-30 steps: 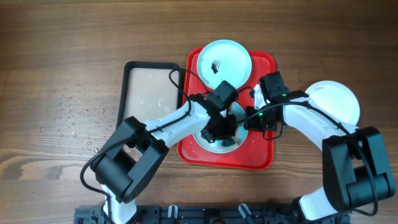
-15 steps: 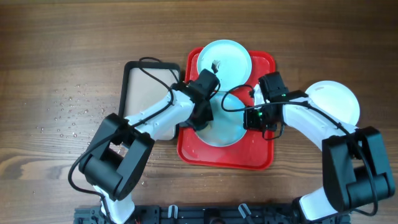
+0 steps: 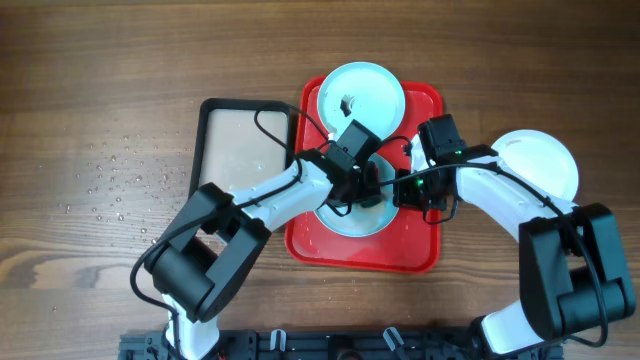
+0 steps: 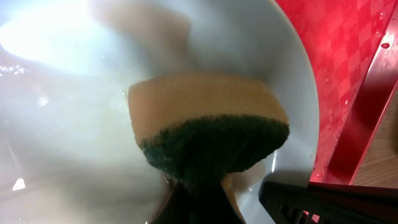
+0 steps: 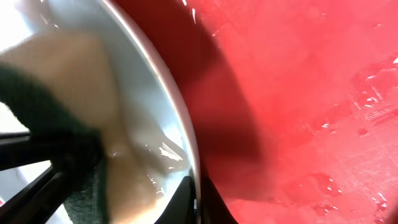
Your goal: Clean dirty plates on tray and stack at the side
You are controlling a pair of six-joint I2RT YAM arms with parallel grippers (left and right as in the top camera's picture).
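My left gripper lifts across to the black-rimmed tray (image 3: 238, 160), lowers the sponge and releases it next. The tray lies to the gripper's left in the overhead view.
The red tray (image 3: 420, 255) lies at the table's centre. A pale plate with a dark smear (image 3: 362, 95) sits at its far end. A second plate (image 3: 345, 218) lies in the tray's middle, and my right gripper (image 3: 405, 188) is shut on its right rim (image 5: 183, 134), as the right wrist view (image 5: 194, 202) shows. My left gripper (image 3: 362, 185) is shut on a yellow sponge with a green scouring face (image 4: 211, 130) and presses it on that wet plate (image 4: 74, 124). A third plate (image 3: 540, 160) rests on the table to the right of the tray.
A black-rimmed tray with a beige inside (image 3: 240, 140) lies right beside the red tray's left edge. Water droplets (image 3: 115, 180) dot the wood at the left. The two arms meet closely over the middle plate.
My left gripper swept the sponge from the plate's lower right part to its left side, then back to its upper right part. The right gripper has kept its hold on the rim.
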